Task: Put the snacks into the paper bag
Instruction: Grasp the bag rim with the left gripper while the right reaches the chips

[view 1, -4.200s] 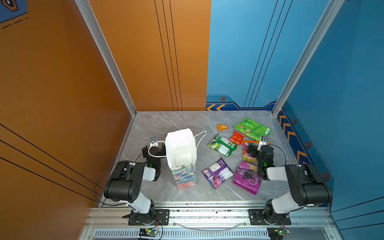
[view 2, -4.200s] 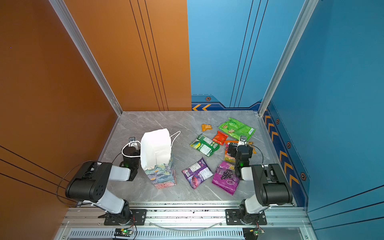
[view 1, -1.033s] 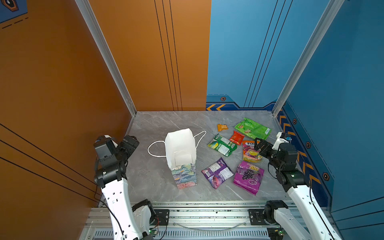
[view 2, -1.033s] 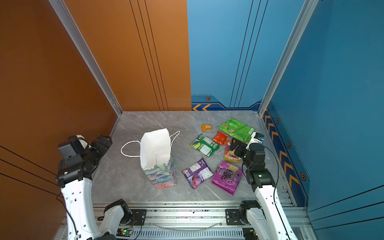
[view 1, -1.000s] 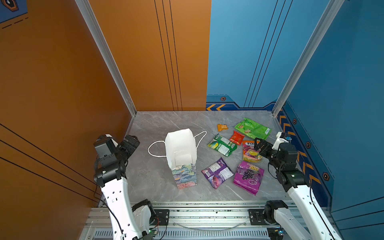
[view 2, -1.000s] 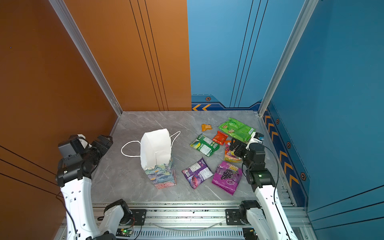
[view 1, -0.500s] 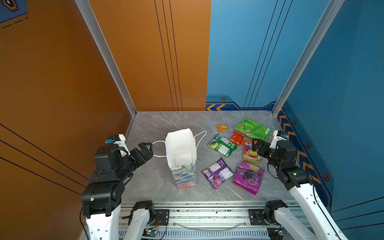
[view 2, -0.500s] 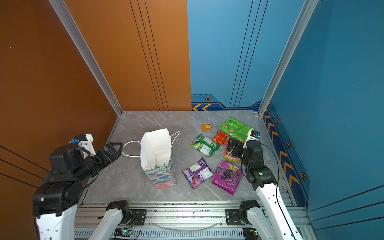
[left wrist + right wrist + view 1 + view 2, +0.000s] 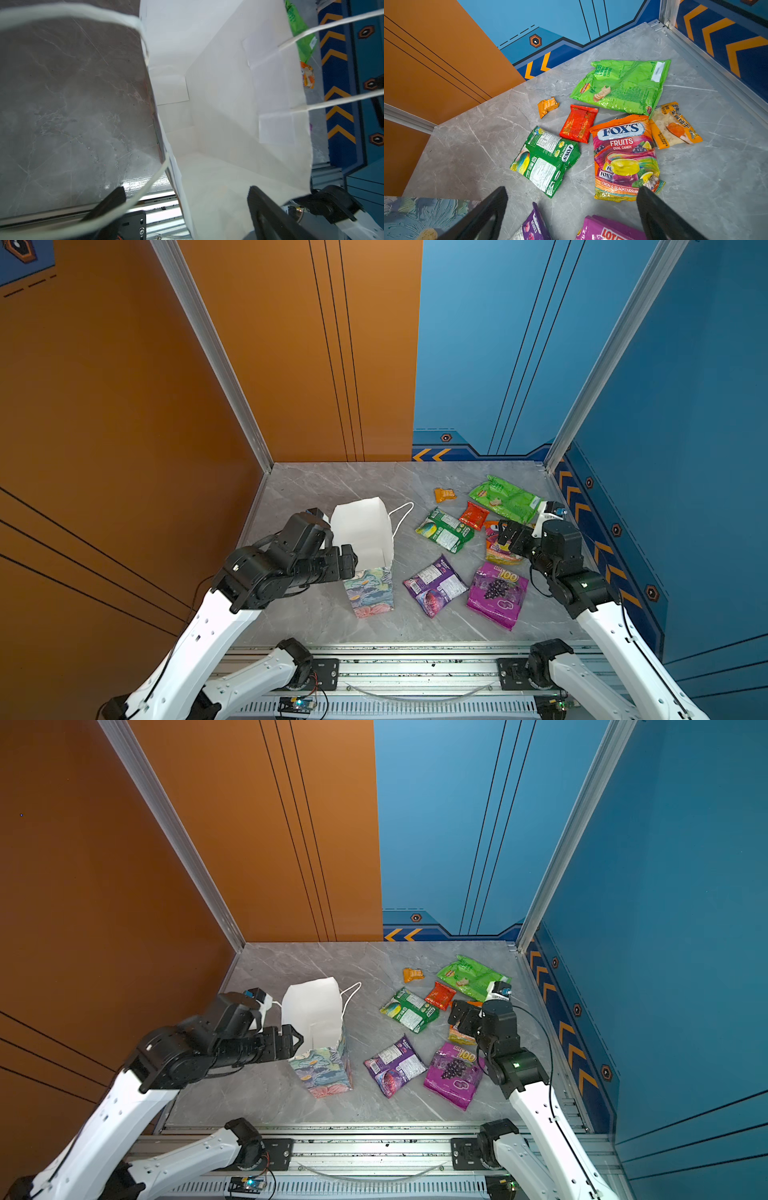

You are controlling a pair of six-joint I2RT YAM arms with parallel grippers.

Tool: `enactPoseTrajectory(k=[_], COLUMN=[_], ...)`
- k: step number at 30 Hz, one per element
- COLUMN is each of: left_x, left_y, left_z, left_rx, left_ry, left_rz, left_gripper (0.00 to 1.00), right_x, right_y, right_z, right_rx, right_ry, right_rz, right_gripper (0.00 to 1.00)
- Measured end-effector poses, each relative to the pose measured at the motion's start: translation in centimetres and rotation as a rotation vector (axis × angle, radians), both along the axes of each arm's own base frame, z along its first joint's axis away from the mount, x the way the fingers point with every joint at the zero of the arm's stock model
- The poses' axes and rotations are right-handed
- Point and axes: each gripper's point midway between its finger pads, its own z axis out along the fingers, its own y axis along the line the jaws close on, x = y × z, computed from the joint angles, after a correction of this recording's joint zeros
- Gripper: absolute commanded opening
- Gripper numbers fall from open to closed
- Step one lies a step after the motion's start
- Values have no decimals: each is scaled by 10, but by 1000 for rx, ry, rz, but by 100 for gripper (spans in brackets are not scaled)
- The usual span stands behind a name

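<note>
My left gripper should next move gently outward along the bag's side edge (image 9: 332, 533) (image 9: 163, 136) and close on it. That edge is between the open fingers and runs outward from them.
The paper bag (image 9: 368, 531) stands upright left of centre, mouth open, white inside, floral outside (image 9: 324, 1073). My left gripper (image 9: 348, 562) is open at its left rim; in the left wrist view its jaws (image 9: 187, 197) straddle the bag's wall, with a cord handle (image 9: 145, 187) by one finger. The snacks lie flat to the right: light green (image 9: 505, 499), small orange (image 9: 444, 494), red (image 9: 578, 123), dark green (image 9: 546, 160), fruit candy (image 9: 623, 158), purple (image 9: 434, 585), magenta with grapes (image 9: 496, 593). My right gripper (image 9: 572, 199) hangs open and empty above them.
Orange wall panels stand close on the left and blue ones close on the right and behind. An aluminium rail (image 9: 415, 668) runs along the front edge. Another orange-yellow packet (image 9: 675, 126) lies by the right wall. Bare grey floor (image 9: 332, 485) shows behind the bag.
My left arm has swung up and right, from near the left wall to the bag's rim. The right gripper has edged left over the packets. No packet has moved.
</note>
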Motion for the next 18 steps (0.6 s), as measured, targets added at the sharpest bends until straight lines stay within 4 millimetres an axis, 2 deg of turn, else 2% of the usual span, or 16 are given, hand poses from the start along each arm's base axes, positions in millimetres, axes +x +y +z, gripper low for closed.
enactPoseTrajectory(k=[3,4,6,12,18], left_x=[6,7,10,20,29], left_y=[5,6,8,13,12], left_z=[-2,-2,-2,-6,-6], left_rx=[35,44,58,115,133], left_ry=[-7,-10,-14,-19,-36], left_rz=[26,31,45,66,63], left_gripper=[87,81,75,60,41], right_x=[-3,-4,-6,-10,-12], right_y=[2,2,3,8,11], right_z=[2,3,4,4,1], right_rx=[-2,-1,-1,-1,-6], right_ry=[7,5,3,5,22], right_rz=[9,11,16,35,46], right_gripper=[99,99,99,99,99])
